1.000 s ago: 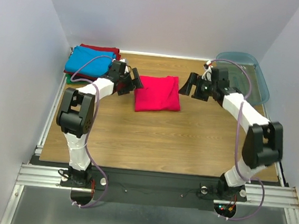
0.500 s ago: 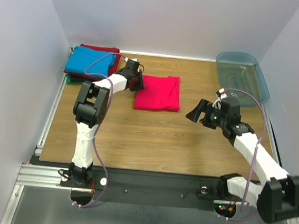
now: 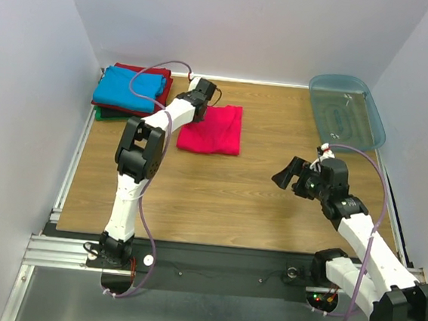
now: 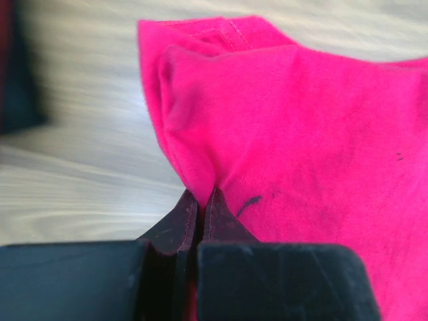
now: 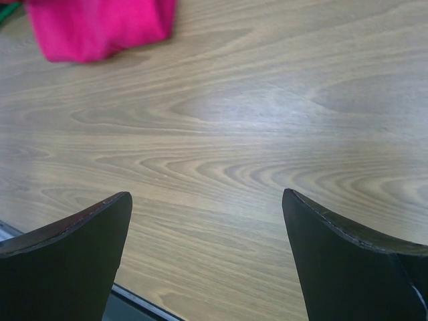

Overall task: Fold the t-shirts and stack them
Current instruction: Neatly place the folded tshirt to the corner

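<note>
My left gripper raises the folded pinkish-red t-shirt to the left in the top view next, over the stack's sky blue top, and lets go of it.
A folded bright pinkish-red t-shirt lies on the wooden table, behind the middle. My left gripper is shut on its left edge; in the left wrist view the cloth bunches up out of the closed fingertips. A stack of folded t-shirts sits at the back left, sky blue on top, dark red and green showing beneath. My right gripper stands open over bare wood at the right, apart from any shirt; the right wrist view shows its gripper wide open and the pinkish-red shirt far off.
A translucent blue-grey plastic bin stands at the back right corner. White walls close in the table on three sides. The table's near edge shows just below my right gripper.
My left gripper closed on the pinkish-red shirt's left edge and dragged it leftward toward the stack. My right arm drew back from the shirt to the right front, staying open.
</note>
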Tool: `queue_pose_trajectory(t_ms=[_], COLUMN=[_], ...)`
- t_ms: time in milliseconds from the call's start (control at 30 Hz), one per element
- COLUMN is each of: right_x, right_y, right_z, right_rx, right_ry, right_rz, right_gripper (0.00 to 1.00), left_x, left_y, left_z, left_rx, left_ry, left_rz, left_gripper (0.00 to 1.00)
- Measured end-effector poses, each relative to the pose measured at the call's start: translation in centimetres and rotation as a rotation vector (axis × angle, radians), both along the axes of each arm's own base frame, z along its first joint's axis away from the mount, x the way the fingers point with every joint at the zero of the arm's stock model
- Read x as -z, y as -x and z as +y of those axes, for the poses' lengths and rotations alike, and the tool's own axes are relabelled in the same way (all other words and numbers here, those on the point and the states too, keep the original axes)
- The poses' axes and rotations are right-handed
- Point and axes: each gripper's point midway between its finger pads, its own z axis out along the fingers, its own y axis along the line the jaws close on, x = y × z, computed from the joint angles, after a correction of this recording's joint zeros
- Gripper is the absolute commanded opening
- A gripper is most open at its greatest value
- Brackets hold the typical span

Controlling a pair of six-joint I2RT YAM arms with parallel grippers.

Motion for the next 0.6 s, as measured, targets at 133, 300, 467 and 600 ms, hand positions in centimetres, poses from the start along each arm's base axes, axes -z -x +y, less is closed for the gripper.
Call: queue_pose_trajectory(t_ms=[133,300,467,600], right_x=[1.2,1.6,2.4,3.2], right_y=[0.2,0.0,-0.2,-0.4], right_z=[-0.6,-1.2,-1.8,-2.2], right_rx=[0.016,0.035,0.054,0.071], right_ry=[0.031,0.067,0.101,0.128], right_rz=[0.018,0.015,0.032,0.05], right_gripper=[1.0,1.0,1.0,1.0], left_x=[-2.6,-6.6,-11.5,-16.0], left_y=[-1.3,-2.3,-2.8,-3.4], left_z=[3.9,6.8,8.5,9.6], left_rx=[-0.019,-0.027,-0.012,-0.007], left_ry=[-0.233,-0.442,-0.583,-0.671], left_rz=[-0.059,-0.098,-0.155,-0.21], left_gripper=[0.0,0.0,0.0,0.0])
